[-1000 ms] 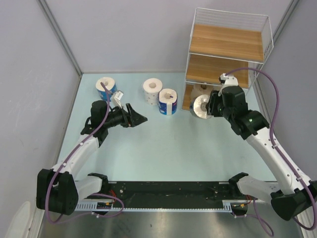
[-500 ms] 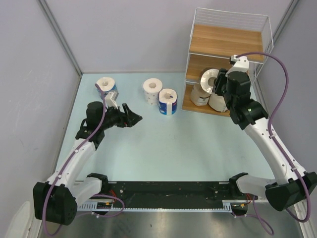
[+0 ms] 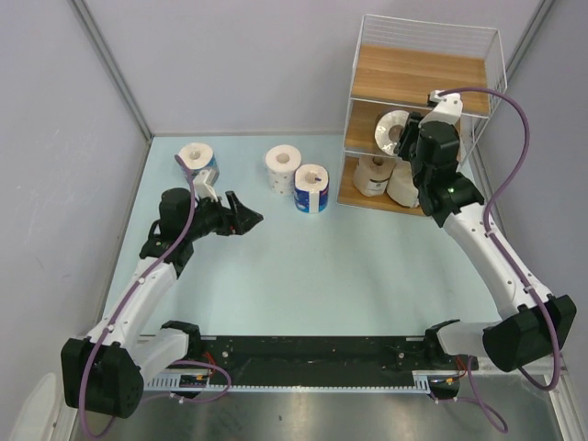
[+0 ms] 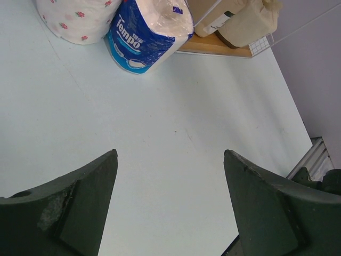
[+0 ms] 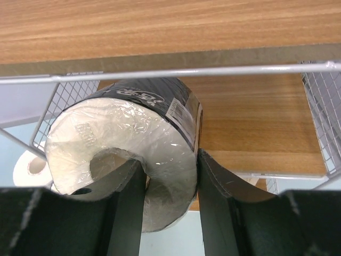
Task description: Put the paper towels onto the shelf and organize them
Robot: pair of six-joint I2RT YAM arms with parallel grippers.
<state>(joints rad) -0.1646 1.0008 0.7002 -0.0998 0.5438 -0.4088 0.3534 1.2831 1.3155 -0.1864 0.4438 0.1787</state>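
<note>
My right gripper pushes the dark-wrapped roll outward under the wire bar (image 5: 176,71) next and lets go of it, since the middle level's open board (image 5: 242,117) lies outward of my gripper.
The shelf (image 3: 418,78) stands at the back right. My right gripper (image 3: 407,140) is shut on the dark-wrapped paper towel roll (image 3: 392,130), held on its side at the front of the middle tier. In the right wrist view one finger sits inside the core of this roll (image 5: 122,141) and the other presses its outer wall, just under the wire rail (image 5: 176,71). A cream roll (image 3: 371,175) and a tan roll (image 3: 404,186) stand on the bottom board. My left gripper (image 3: 250,219) (image 4: 170,154) hangs open and empty over the table, facing a blue-wrapped roll (image 3: 311,188) (image 4: 146,29).
A white red-speckled roll (image 3: 282,168) (image 4: 74,16) stands beside that blue roll. A second blue-wrapped roll (image 3: 198,159) stands at the back left, behind my left arm. Grey walls close in the table on the left, back and right.
My right arm has lifted the dark-wrapped roll from in front of the bottom tier up to the middle tier. My left arm has drawn back to the left, its jaws a little wider.
</note>
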